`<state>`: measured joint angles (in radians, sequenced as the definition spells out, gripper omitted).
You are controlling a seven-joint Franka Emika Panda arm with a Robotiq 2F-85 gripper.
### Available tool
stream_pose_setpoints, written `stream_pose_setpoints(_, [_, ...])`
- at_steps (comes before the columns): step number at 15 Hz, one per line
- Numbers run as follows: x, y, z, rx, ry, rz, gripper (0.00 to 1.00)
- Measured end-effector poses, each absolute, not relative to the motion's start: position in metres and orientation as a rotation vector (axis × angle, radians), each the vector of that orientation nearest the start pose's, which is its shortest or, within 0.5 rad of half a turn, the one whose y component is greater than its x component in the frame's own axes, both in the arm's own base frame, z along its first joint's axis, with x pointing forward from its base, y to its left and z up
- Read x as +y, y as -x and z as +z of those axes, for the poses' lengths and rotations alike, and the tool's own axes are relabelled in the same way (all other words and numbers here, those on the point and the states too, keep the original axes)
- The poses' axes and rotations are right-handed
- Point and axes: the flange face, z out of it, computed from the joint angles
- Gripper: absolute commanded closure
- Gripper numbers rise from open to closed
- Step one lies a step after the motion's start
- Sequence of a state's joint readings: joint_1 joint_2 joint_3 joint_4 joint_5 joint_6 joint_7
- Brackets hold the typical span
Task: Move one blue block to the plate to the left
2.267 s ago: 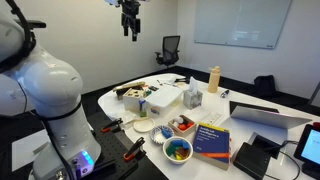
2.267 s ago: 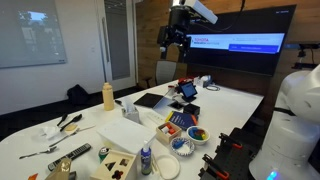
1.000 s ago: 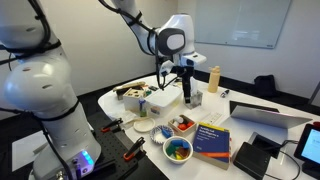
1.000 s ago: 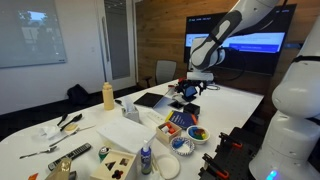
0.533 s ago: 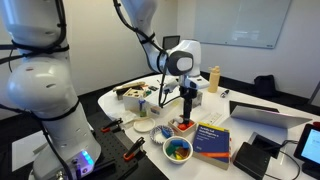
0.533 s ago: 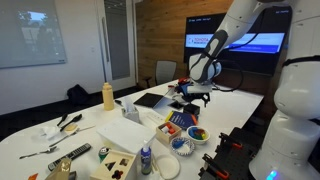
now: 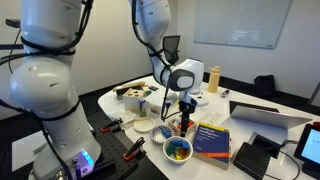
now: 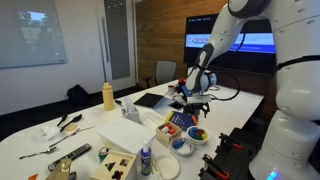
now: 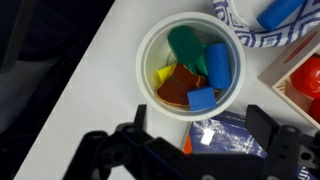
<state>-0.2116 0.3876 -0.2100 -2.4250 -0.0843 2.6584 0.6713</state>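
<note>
My gripper eases over the bowl next and lowers around the blue block at the bowl's near rim point(image 9: 201, 99), since the block lies below, lined up between its open fingers.
A white bowl point(image 9: 190, 62) of multicoloured blocks fills the wrist view; two blue blocks lie in it, one point(image 9: 217, 62) at the right and one point(image 9: 201, 98) at the near rim. My gripper point(image 9: 200, 132) is open and empty, hovering just off the bowl's near rim over a blue book. In both exterior views the gripper point(image 7: 183, 120) point(image 8: 192, 105) hangs a little above the bowl point(image 7: 178, 150) point(image 8: 197, 134). The small flat white plate point(image 7: 145, 127) point(image 8: 168, 167) lies empty beside the bowls; it is out of the wrist view.
A small wooden box with red and orange pieces point(image 7: 182, 126) stands next to the bowl. A blue book point(image 7: 212, 140) lies beside it. A laptop point(image 7: 262, 115), a yellow bottle point(image 7: 213, 79), boxes and tools crowd the white table point(image 7: 250, 135).
The arm has come down from high above the table and swung toward the front, and the gripper now hangs low over the bowl of blocks. It stayed open.
</note>
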Motion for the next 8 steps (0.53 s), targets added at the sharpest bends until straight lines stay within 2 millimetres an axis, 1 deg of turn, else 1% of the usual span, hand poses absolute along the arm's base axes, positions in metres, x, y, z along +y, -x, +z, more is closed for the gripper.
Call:
stream_pose_setpoints(4, [-0.207,-0.427,0.115,1.560,2.859,0.275,0.00])
stream_pose_setpoints(8, [-0.213,-0.436,0.095,1.546,2.855,0.300,0.00])
